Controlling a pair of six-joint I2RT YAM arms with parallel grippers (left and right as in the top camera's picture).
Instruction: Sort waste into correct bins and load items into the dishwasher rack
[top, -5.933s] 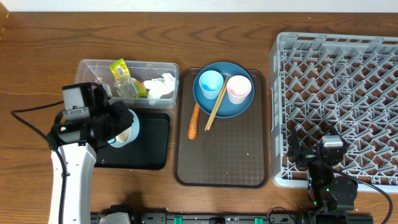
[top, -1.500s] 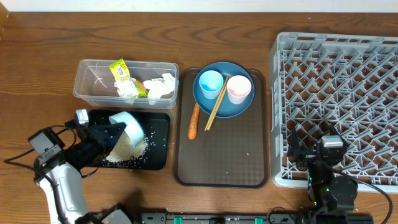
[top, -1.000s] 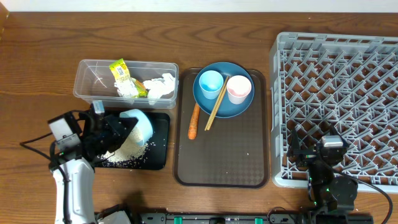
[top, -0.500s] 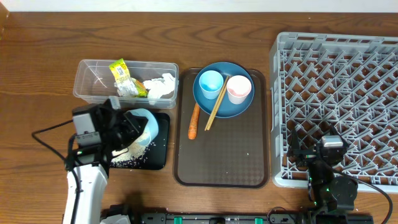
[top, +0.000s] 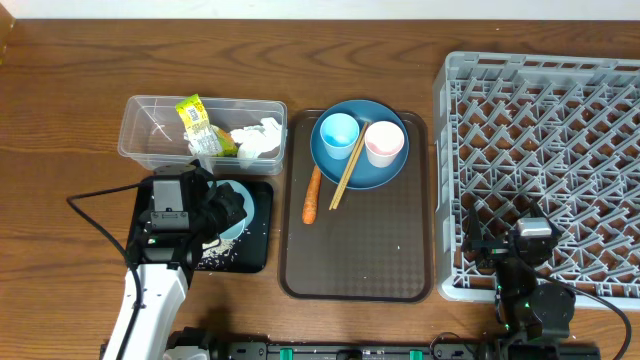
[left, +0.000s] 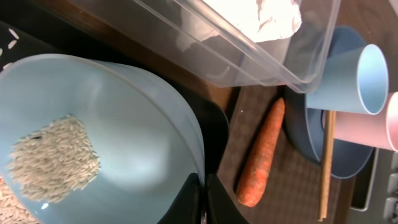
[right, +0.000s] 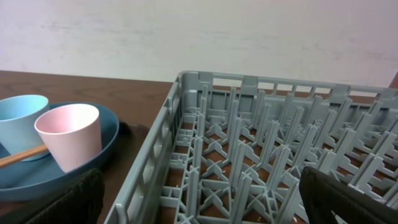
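Note:
My left gripper lowers over the black tray next, toward its edge by the brown tray (left: 216, 134), as a clump of rice still sits in the bowl.
My left gripper (top: 222, 208) is shut on the rim of the white-and-light-blue bowl (left: 118, 118), held tilted over the black tray (top: 256, 252). Some rice (left: 53, 158) clings inside the bowl and more rice (top: 215, 258) lies on the tray. The clear tub (top: 150, 125) holds the yellow-green wrapper (top: 195, 120) and the white tissue (top: 258, 140). The carrot (top: 312, 195) lies on the brown tray beside the dark blue plate (top: 375, 175), which carries the light blue cup (top: 339, 130), pink cup (top: 384, 143) and chopsticks (top: 347, 172). My right gripper (right: 199, 190) stands open at the grey rack's (top: 545, 130) front left corner, holding nothing.
The brown serving tray (top: 355, 255) lies between the black tray and the rack. A cable (top: 95, 200) trails left of my left arm. The rack's wall (right: 161, 143) rises right in front of my right gripper.
My left arm has swung right from the table's left side. The bowl has been tipped, leaving rice on the black tray. The right arm has not moved.

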